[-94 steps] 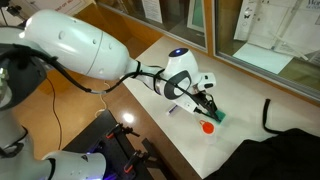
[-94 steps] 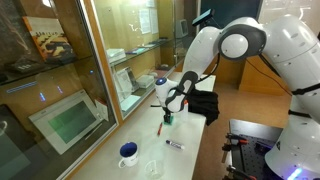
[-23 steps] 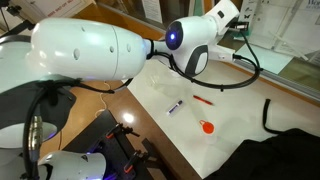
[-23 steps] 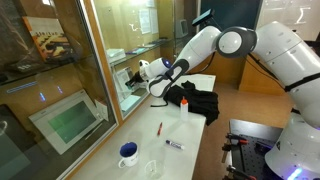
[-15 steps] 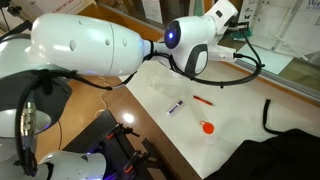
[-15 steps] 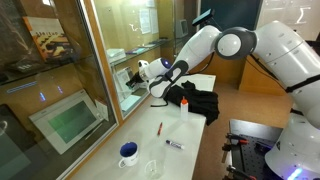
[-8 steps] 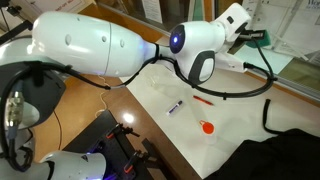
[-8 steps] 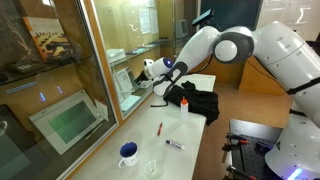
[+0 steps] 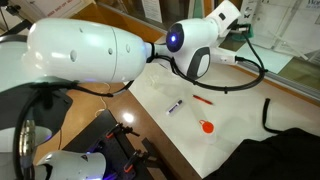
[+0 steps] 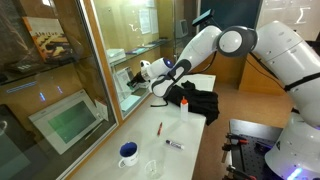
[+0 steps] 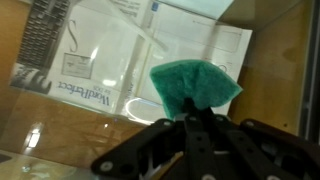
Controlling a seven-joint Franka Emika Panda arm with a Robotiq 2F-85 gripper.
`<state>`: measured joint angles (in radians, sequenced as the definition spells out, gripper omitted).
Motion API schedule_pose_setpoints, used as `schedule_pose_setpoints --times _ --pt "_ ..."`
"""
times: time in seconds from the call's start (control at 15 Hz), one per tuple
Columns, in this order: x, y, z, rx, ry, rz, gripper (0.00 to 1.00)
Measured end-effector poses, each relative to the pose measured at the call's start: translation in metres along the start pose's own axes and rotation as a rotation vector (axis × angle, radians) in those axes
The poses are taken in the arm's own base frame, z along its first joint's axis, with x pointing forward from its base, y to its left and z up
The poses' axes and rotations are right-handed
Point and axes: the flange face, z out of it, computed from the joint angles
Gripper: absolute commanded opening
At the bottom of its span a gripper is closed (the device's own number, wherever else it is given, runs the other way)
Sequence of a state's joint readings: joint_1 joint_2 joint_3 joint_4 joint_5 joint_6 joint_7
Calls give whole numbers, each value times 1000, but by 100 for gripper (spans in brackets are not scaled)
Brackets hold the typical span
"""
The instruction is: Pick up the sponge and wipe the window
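My gripper tilts downward away from the window (image 10: 70,75) next, lowers the sponge to the clear spot on the tabletop (image 10: 150,128) beside the red pen and releases it there.
In the wrist view the teal-green sponge (image 11: 195,85) sticks out crumpled from my gripper (image 11: 194,120), whose jaws are shut on its lower edge. The sponge is at the window (image 11: 105,70), with white papers behind the glass. I cannot tell whether it touches the glass. In both exterior views the arm reaches up from the table and holds the gripper (image 9: 241,29) (image 10: 142,71) at the window (image 9: 275,25) (image 10: 70,75). The sponge itself is small but can be made out by its colour in those views.
On the white tabletop (image 9: 235,110) are a white bottle with an orange-red cap, a red pen (image 9: 202,101) and a marker (image 9: 176,106). A black bag (image 10: 200,103) sits by the arm. A blue-and-white cup (image 10: 128,153) stands near the table's end.
Half a second ago the gripper and sponge were further along the window. They have slid back to where they were one second ago.
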<state>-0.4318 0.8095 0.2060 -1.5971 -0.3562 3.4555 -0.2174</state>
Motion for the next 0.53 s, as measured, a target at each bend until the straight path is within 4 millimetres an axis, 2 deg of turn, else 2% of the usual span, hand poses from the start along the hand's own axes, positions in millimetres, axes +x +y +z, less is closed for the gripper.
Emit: schedule_pose_setpoints --times 0.2,0.33,0.53 --pt "6 -20 -5 92 43 5 2" --pt "2 -29 -8 133 53 13 2" --pt "-13 -26 -8 142 32 30 2"
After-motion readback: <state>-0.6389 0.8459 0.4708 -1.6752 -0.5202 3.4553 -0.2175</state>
